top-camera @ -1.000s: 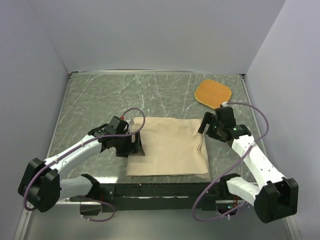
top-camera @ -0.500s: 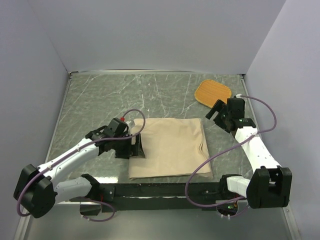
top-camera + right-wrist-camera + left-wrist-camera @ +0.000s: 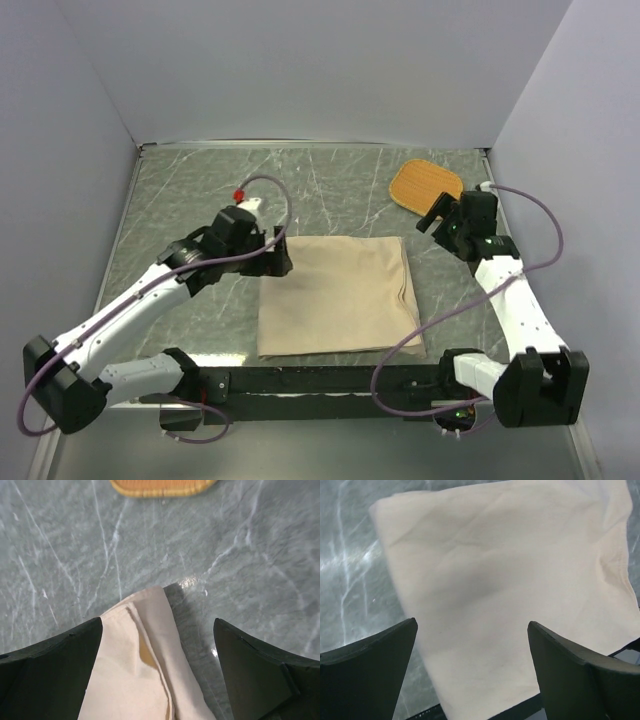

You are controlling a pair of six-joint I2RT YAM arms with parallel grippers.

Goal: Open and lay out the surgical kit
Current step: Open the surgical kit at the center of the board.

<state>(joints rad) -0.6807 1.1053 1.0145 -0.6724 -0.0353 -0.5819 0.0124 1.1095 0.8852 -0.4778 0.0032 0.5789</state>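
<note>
The cloth's near layered corner is below, to my left gripper's right in the top view, so next the gripper should go back across the cloth and down onto it.
The beige wrapping cloth lies folded flat in the middle of the table. It fills the left wrist view, and its far right corner with layered edges shows in the right wrist view. My left gripper is open and empty over the cloth's far left corner. My right gripper is open and empty above the table by the cloth's far right corner. The mesh tray, tweezers, forceps and packets are hidden.
An orange woven pad lies at the back right, close behind the right gripper; its edge shows in the right wrist view. The grey marbled table has walls on three sides. A black bar runs along the near edge.
My left gripper has risen and moved back from the cloth's left edge to its far left corner. My right gripper has pulled back and right, away from the cloth's right edge.
</note>
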